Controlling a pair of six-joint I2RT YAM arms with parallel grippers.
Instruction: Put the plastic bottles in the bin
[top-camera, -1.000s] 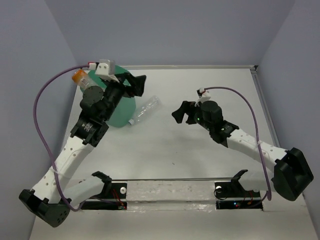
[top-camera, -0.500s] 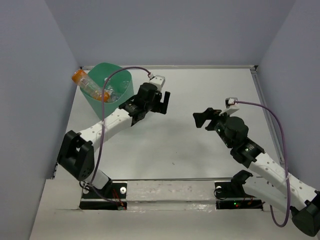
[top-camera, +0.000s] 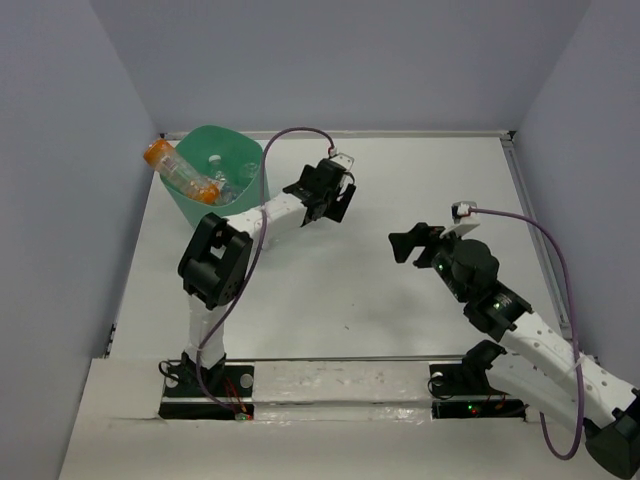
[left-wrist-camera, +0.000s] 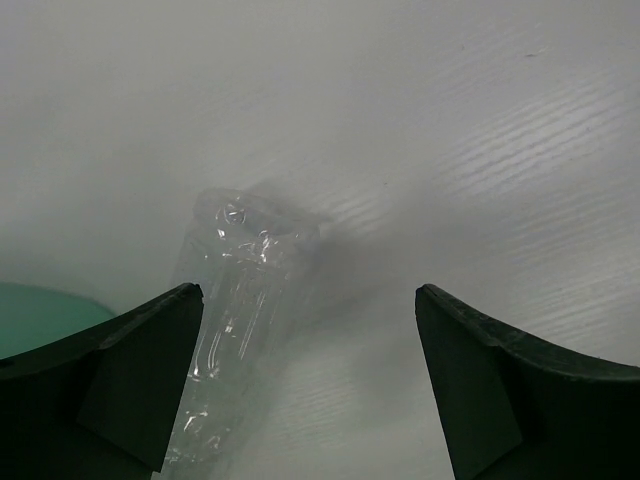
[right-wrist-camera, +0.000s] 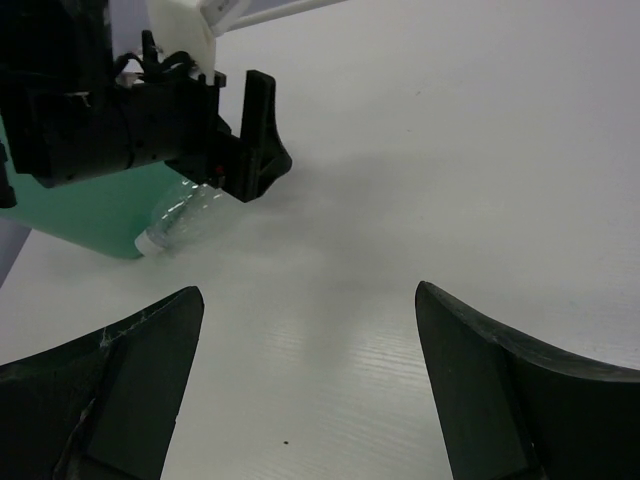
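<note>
My left gripper shifts toward the bin and lower next, fingers astride the bottle's body (left-wrist-camera: 238, 315), as the clear bottle lies off-center by the bin-side finger.
The mint-green bin (top-camera: 243, 190) stands at the far left and holds several bottles. One with an orange cap (top-camera: 176, 169) leans over its left rim, and clear ones (top-camera: 222, 178) lie inside. One clear plastic bottle (left-wrist-camera: 243, 300) lies on the table by the bin's right side, hidden under my left arm in the top view. My left gripper (top-camera: 342, 203) is open just above this bottle, which lies by the left finger (left-wrist-camera: 120, 370). In the right wrist view the bottle (right-wrist-camera: 188, 216) shows under my left gripper (right-wrist-camera: 240, 140). My right gripper (top-camera: 405, 241) is open and empty, mid-table.
The bin wall shows in the left wrist view (left-wrist-camera: 40, 315) and the right wrist view (right-wrist-camera: 95, 208). Grey walls close the table at the back and both sides. White table surface (top-camera: 330, 290) lies between the two grippers.
My left arm has swung from over the bin out to the right, and its gripper is now above the lying clear bottle. My right gripper has drawn back to the right.
</note>
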